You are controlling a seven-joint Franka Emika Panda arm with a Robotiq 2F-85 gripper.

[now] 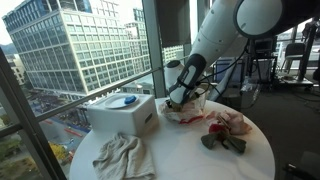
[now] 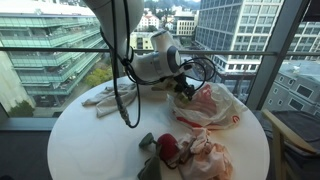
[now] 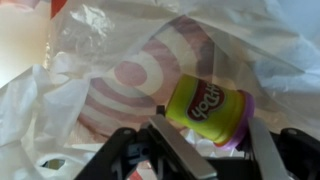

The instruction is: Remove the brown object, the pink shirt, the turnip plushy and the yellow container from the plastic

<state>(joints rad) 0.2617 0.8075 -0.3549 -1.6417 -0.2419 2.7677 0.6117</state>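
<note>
The gripper draws the yellow container from the bag's opening over to the tabletop beside the red round plushy (image 2: 168,148) next. It releases the container there, since the other things lie there.
In the wrist view a yellow container (image 3: 205,112) with a red label and a purple lid sits tilted between my gripper's (image 3: 212,122) two fingers. Both fingers touch its sides. Behind it is the white plastic bag (image 3: 120,70) with red rings printed on it. In both exterior views my gripper (image 1: 180,98) (image 2: 185,90) is at the mouth of the bag (image 1: 190,110) (image 2: 212,105). A pink shirt (image 1: 232,122) (image 2: 205,155), a red round plushy (image 2: 168,148) and a dark floppy object (image 1: 222,142) lie together on the table outside the bag.
The round white table (image 1: 185,155) (image 2: 100,140) stands by large windows. A white box (image 1: 122,112) with a small blue object on top sits at its far side. A crumpled grey-white cloth (image 1: 122,155) (image 2: 105,100) lies beside the box.
</note>
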